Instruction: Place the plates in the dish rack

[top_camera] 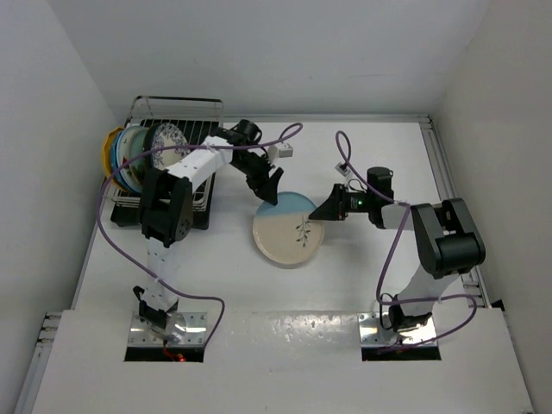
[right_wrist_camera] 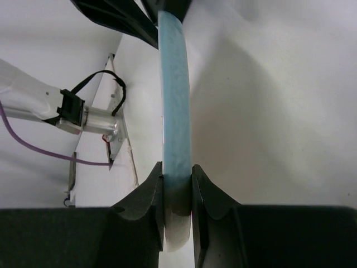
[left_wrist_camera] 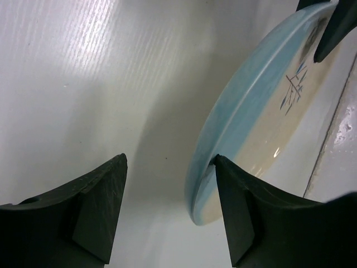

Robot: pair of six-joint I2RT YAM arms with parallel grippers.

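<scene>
The plate's far rim (top_camera: 274, 203) (left_wrist_camera: 202, 181) slants away to the right in the wrist view between my left gripper's fingers, so I will turn that way next, center the rim and close.
The blue-and-cream plate (top_camera: 287, 228) is at the table's middle, tilted, with its near edge low by the table. My right gripper (top_camera: 323, 211) is shut on its right rim; in the right wrist view both fingers (right_wrist_camera: 149, 190) press the blue rim (right_wrist_camera: 174, 84) at the gripper (right_wrist_camera: 177, 170). My left gripper (top_camera: 269, 191) is open at the plate's far rim. In the left wrist view the rim (left_wrist_camera: 251, 106) lies between the jaws of that gripper (left_wrist_camera: 169, 162), close against the right finger. The dish rack (top_camera: 185, 129) stands at the far left with several plates upright in it, among them yellow (top_camera: 110, 151) and blue-floral white (top_camera: 168, 138).
The left arm's small white wrist camera is up behind the plate. The left arm's body (top_camera: 164, 203) hangs over the rack's near side. White walls close the table on the left, back and right. A metal rail (top_camera: 448, 172) runs along the right edge.
</scene>
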